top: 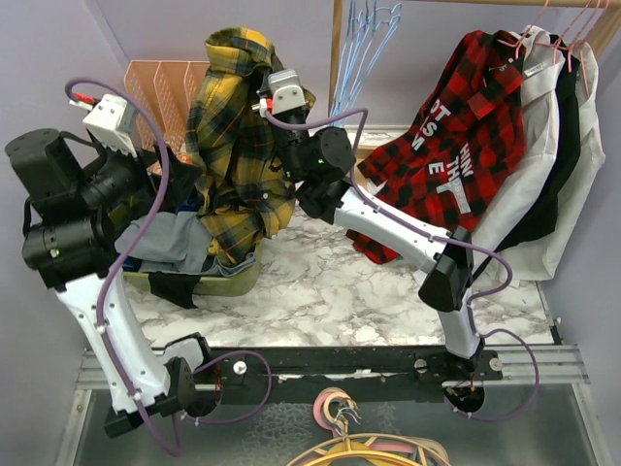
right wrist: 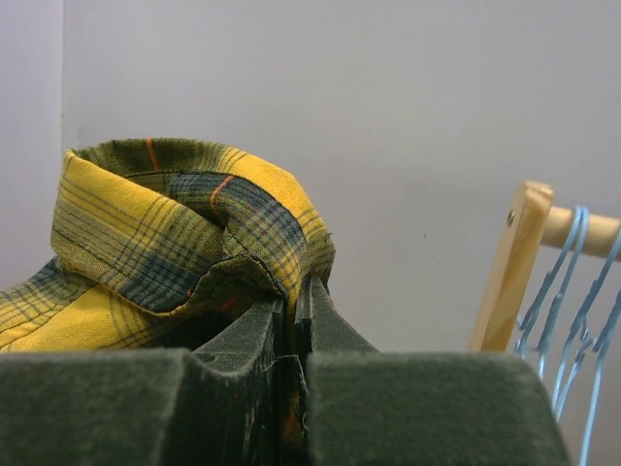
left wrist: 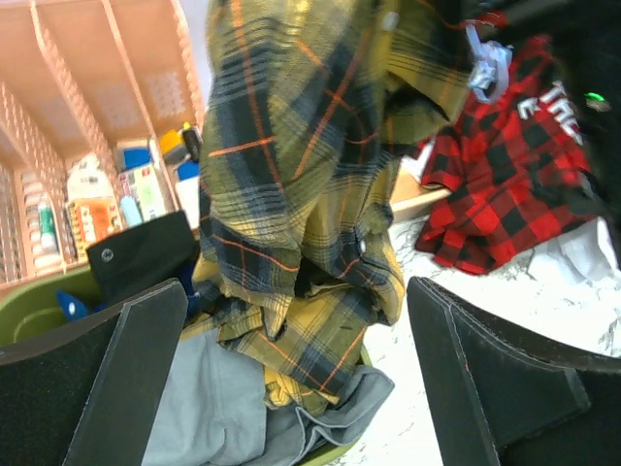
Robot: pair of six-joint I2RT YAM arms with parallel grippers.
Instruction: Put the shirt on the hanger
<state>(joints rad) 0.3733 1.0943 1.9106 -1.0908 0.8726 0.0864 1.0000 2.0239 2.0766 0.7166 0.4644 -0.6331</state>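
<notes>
My right gripper rises next, then comes down over the bare marble tabletop to release the shirt, because the shirt's lower part still rests in the green bin.
The mustard-yellow and dark plaid shirt point(top: 238, 136) hangs lifted above a green bin, its lower part still resting in the bin. My right gripper point(top: 264, 92) is shut on the shirt's fabric near the collar point(right wrist: 194, 223); in the right wrist view the right gripper point(right wrist: 299, 291) has its jaws pressed together on the cloth. My left gripper point(top: 186, 189) is open and empty beside the shirt's left side; in the left wrist view the left gripper point(left wrist: 296, 301) faces the hanging shirt point(left wrist: 301, 146) between wide-apart fingers. Several light-blue hangers point(top: 369, 44) hang on the rail to the right, also in the right wrist view point(right wrist: 572, 301).
The green bin point(top: 233, 282) holds a grey cloth point(top: 175, 243). A pink organiser rack point(top: 160, 83) stands behind it. A red-and-black plaid shirt point(top: 446, 146) and white and black garments point(top: 563, 165) hang at the right. A wooden post point(top: 337, 58) holds the rail.
</notes>
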